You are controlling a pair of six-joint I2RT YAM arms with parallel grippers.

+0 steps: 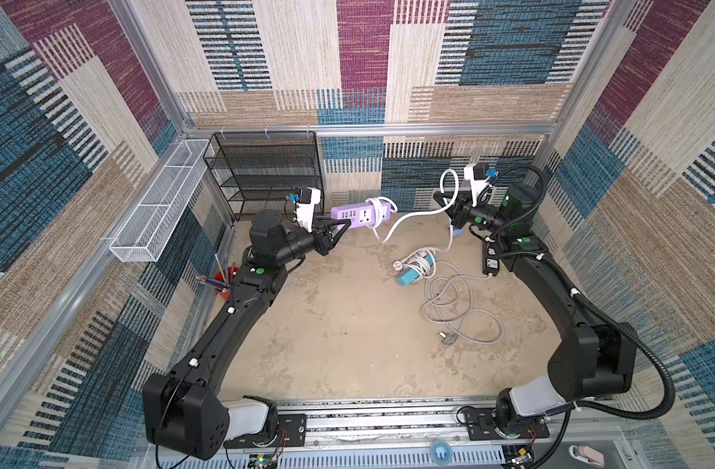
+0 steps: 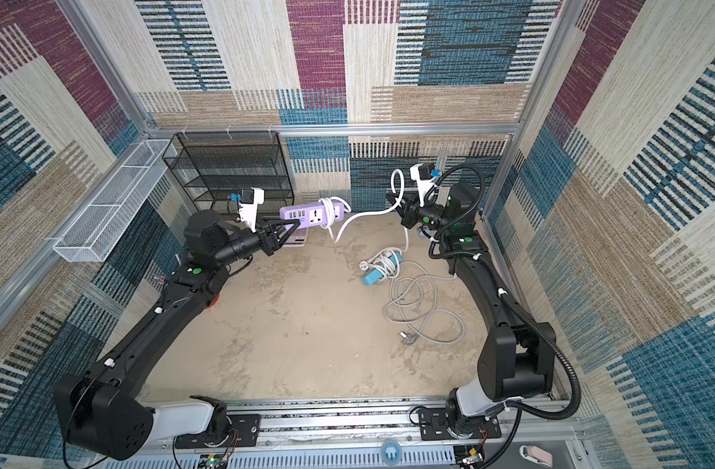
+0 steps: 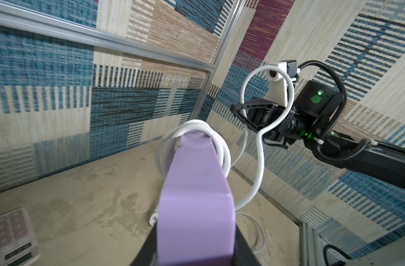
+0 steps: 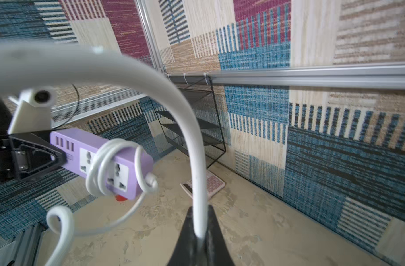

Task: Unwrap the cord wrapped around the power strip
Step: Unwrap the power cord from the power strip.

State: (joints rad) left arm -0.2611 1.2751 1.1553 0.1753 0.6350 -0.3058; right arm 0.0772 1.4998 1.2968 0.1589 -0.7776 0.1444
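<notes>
The loose grey cable (image 1: 451, 288) lies below and nearer my base, so my right gripper will next go down and back toward it and release the white cord (image 1: 412, 215) there.
A purple power strip (image 1: 355, 213) (image 2: 307, 215) hangs level above the table at the back middle. My left gripper (image 1: 341, 225) (image 3: 195, 253) is shut on its near end, its jaws against both sides of the body (image 3: 194, 195). A white cord (image 1: 412, 215) (image 2: 364, 213) is still coiled a few turns round the strip's far end (image 4: 102, 170). From there it sags and rises to my right gripper (image 1: 441, 199) (image 4: 199, 221), which is shut on the cord (image 4: 196, 149). Above those jaws, the cord arcs in a loop (image 3: 261, 161).
A blue power strip (image 1: 414, 270) with its own wrapped cord lies on the table beside loose grey cable (image 1: 461, 308). A black mesh rack (image 1: 266, 170) stands at the back left and a white wire basket (image 1: 160, 203) hangs on the left wall. A pink calculator (image 4: 210, 184) lies below the strip.
</notes>
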